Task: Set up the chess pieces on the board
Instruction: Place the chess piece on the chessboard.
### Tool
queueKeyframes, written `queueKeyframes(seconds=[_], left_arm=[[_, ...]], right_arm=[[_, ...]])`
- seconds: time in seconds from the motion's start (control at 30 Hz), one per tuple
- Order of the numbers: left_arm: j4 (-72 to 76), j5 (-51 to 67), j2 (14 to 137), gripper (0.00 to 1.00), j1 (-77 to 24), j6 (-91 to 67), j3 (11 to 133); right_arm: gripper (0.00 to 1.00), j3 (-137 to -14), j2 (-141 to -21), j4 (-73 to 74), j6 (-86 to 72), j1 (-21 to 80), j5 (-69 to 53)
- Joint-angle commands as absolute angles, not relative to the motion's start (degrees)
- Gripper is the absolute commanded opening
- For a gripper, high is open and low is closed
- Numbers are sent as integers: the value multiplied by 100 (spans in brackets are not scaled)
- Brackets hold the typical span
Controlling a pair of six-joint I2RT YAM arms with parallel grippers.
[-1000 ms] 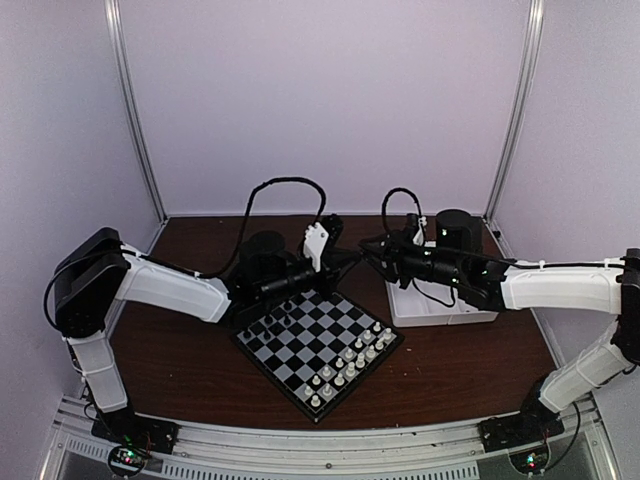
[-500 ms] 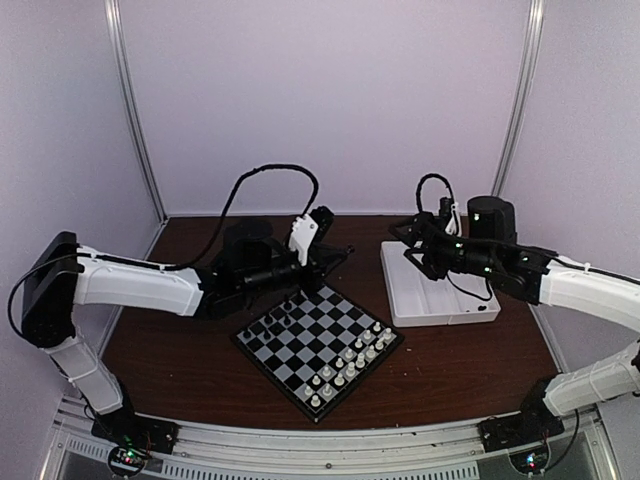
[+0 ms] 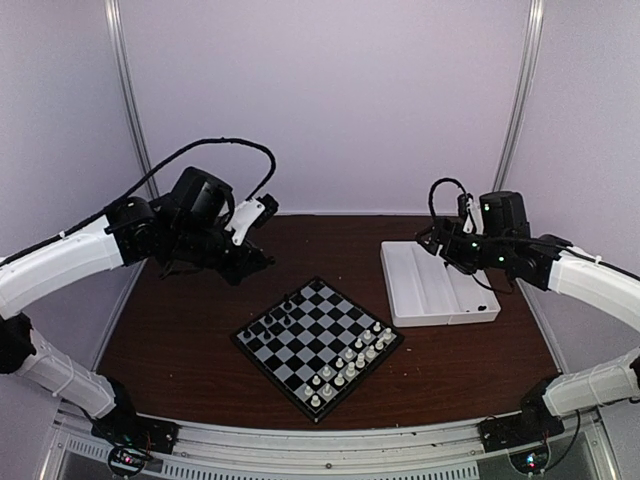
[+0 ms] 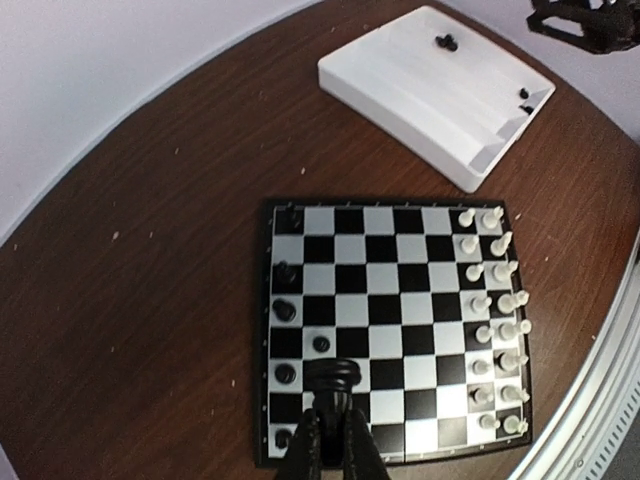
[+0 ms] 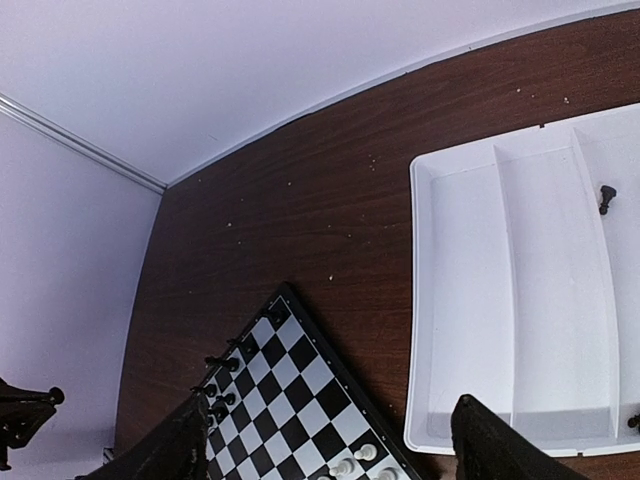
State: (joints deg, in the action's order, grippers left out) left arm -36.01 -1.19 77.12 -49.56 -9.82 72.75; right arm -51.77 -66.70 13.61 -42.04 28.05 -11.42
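Note:
My left gripper comes down to the row of black pieces next, onto the empty dark square below it beside the near corner piece.
The board lies at the table's middle, turned like a diamond. Several black chess pieces stand along its left edge in the left wrist view, and white chessmen fill the right side. My left gripper hangs high over the board's near-left part, shut on a black chess piece whose round base points down. From above, the left gripper sits left of the board. My right gripper is open and empty. It hovers by the white tray, where a few black pieces lie.
The white tray has long compartments and stands right of the board on the brown table. Purple walls and metal posts enclose the back and sides. The right arm reaches in from the right.
The grippers met above the board's far corner a second ago. The right gripper has opened and drawn back to the tray. The left arm has swung up and left with the black piece.

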Motion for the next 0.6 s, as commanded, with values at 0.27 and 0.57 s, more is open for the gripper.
queueKeyframes(seconds=[0.27,0.57], left_arm=[[-6971,884,8810,0,-4245,-1463,8713],[-7474,469,9999,0,-4204,-1274,9447]], right_arm=[[83,-5360,-6869,1661,-3572,2665,-1469],[83,-5141,-6562,1811,-3555,2576,-1357]])
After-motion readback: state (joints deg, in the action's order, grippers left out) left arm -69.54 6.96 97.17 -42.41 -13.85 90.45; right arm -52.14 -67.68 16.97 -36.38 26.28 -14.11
